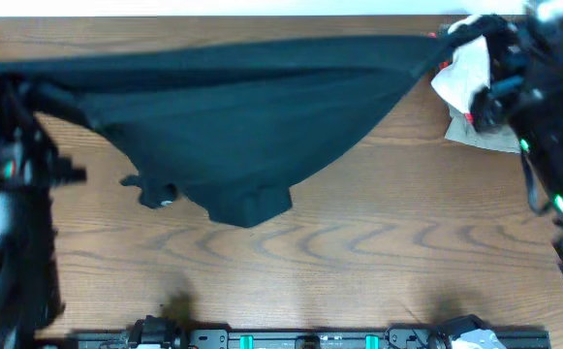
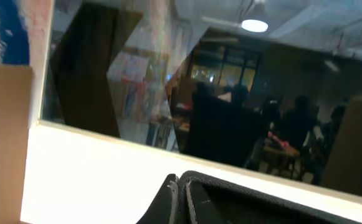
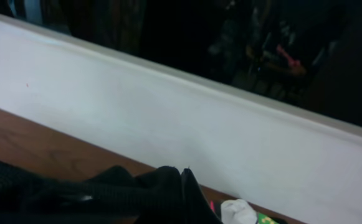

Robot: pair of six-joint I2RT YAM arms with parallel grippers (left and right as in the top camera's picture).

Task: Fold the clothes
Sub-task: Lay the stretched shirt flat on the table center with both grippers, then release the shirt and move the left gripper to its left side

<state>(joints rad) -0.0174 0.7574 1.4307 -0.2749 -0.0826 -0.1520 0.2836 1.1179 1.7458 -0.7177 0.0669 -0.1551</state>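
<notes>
The left gripper lowers the garment's top edge outward and toward my right gripper next, onto the wood by the white wall [image 1: 116, 41].
A black garment [image 1: 242, 116] is stretched across the back of the wooden table, held up by its two top corners, its lower part sagging to the table near the middle. My left gripper [image 1: 0, 82] is shut on the garment's left corner; the left wrist view shows the cloth edge [image 2: 243, 193] pinched between the fingers [image 2: 182, 186]. My right gripper [image 1: 470, 34] is shut on the right corner; the right wrist view shows bunched black cloth [image 3: 106, 193] at the fingers [image 3: 184, 180].
A pile of white and coloured clothes [image 1: 470, 92] lies at the back right under the right arm, and shows in the right wrist view [image 3: 240, 211]. A white wall [image 3: 199, 124] runs behind the table. Bare wood [image 1: 359, 252] lies in front of the garment.
</notes>
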